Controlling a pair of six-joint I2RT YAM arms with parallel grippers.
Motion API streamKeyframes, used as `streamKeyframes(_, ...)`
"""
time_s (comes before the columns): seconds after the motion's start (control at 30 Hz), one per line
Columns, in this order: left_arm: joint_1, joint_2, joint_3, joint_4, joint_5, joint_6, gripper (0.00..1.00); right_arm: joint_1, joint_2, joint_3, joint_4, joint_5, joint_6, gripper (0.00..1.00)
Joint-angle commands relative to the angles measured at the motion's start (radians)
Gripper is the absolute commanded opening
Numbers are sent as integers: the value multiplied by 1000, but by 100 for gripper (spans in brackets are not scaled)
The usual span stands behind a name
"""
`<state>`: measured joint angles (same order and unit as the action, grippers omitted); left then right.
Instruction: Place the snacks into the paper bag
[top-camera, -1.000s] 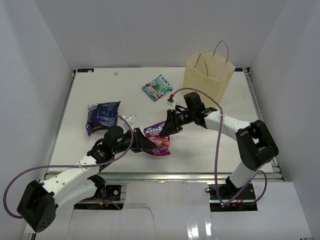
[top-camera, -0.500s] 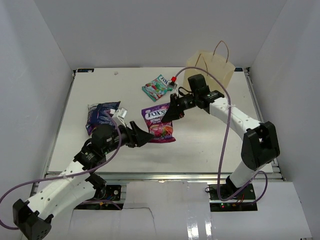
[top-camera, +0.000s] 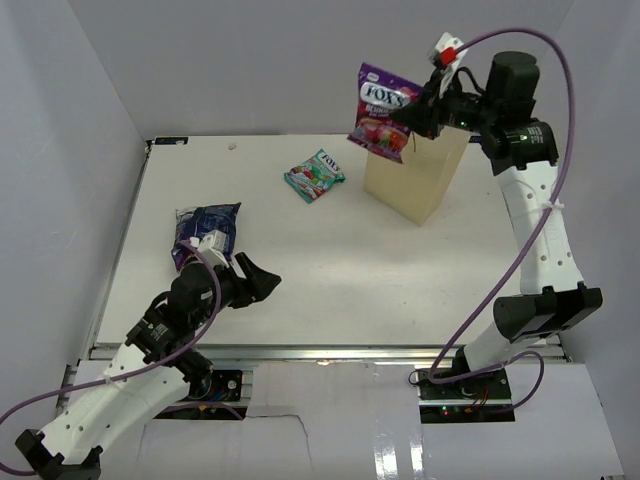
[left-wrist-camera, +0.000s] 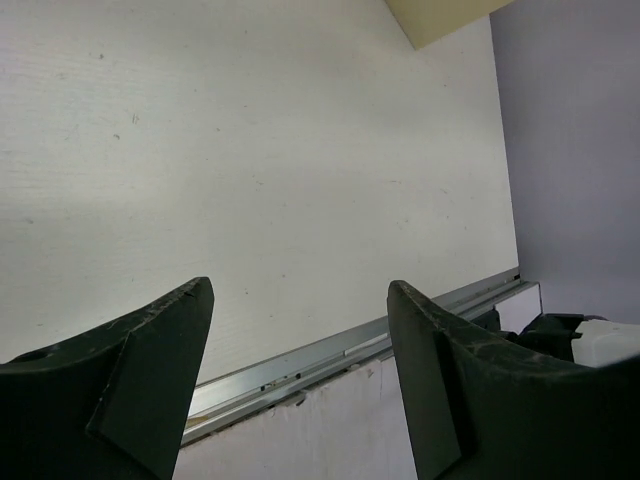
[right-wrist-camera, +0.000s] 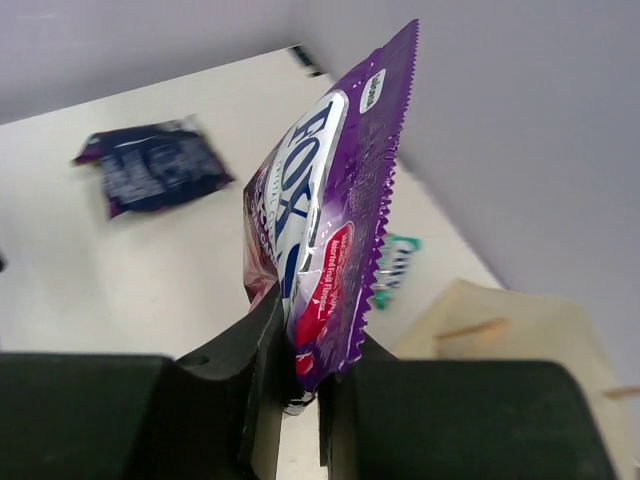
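The right gripper turns and shifts toward the right in the top view next, then lowers over the bag's opening. The packet hangs beyond the edge of the bag's opening (right-wrist-camera: 540, 338).
My right gripper (top-camera: 415, 112) is raised high above the tan paper bag (top-camera: 412, 175) and is shut on a purple candy packet (top-camera: 383, 111), which hangs over the bag's left edge. In the right wrist view the purple packet (right-wrist-camera: 335, 235) is pinched by its lower edge in that gripper (right-wrist-camera: 300, 385), with the paper bag (right-wrist-camera: 510, 335) below at the right. A dark blue packet (top-camera: 203, 232) lies at the table's left and a teal packet (top-camera: 315, 175) near the back middle. My left gripper (top-camera: 262, 283) hovers low beside the blue packet, open and empty, its fingers (left-wrist-camera: 120, 380) wide apart.
White walls close in the table (top-camera: 300, 260) on three sides. A metal rail (left-wrist-camera: 330, 355) runs along the near table edge. The dark blue packet (right-wrist-camera: 155, 170) and teal packet (right-wrist-camera: 395, 265) also show in the right wrist view.
My right gripper lifted the purple packet from the table's middle up over the paper bag. My left gripper let go of that packet, opened and drew back to the left.
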<state>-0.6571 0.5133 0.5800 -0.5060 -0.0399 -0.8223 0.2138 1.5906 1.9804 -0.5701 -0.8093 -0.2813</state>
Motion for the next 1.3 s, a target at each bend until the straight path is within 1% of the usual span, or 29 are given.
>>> streamKeyframes(0.0,-3,-41,-20,-40,-46,-35,81,-82,-8,107,108,120,26,8)
streamKeyframes(0.07,-4,-50,-22,-42,-49,-35,81,-137,8,135,150,162,59,8)
streamKeyframes(0.17,-4,-56,-23,-40,-51,-32,81,-186,29,163,232,237,99,8)
streamKeyframes(0.27,-4,-50,-25,-40,-54,-35,81,-201,55,163,286,327,88,8)
streamKeyframes(0.37,-4,-42,-23,-39,-52,-37,81,-202,87,143,308,384,64,8)
streamKeyframes(0.6,-3,-41,-22,-39,-55,-38,81,-202,106,0,358,397,24,10)
streamKeyframes(0.83,-4,-27,-25,-31,-48,-46,81,-202,88,-116,368,354,-18,14)
streamKeyframes(0.9,-4,-21,-28,-23,-45,-49,81,-202,77,-164,369,349,-38,17)
streamKeyframes(0.93,-3,-13,-29,-20,-41,-48,81,-202,75,-176,368,346,-44,18)
streamKeyframes(1.0,-4,-9,-29,-9,-38,-47,81,-202,68,-195,366,346,-53,35)
streamKeyframes(1.03,-4,-1,-26,-6,-37,-44,81,-202,63,-204,363,345,-56,47)
streamKeyframes(1.07,-4,5,-23,-5,-37,-44,81,-202,59,-204,360,345,-56,52)
streamKeyframes(1.1,-4,8,-22,-2,-35,-43,81,-202,52,-203,360,341,-55,56)
streamKeyframes(1.2,-4,25,-20,4,-35,-54,81,-202,28,-166,337,320,-39,64)
streamKeyframes(1.23,-3,27,-20,6,-34,-58,81,-230,19,-141,326,288,-36,66)
streamKeyframes(1.27,-3,34,-20,9,-34,-64,81,-235,-4,-134,310,263,-36,70)
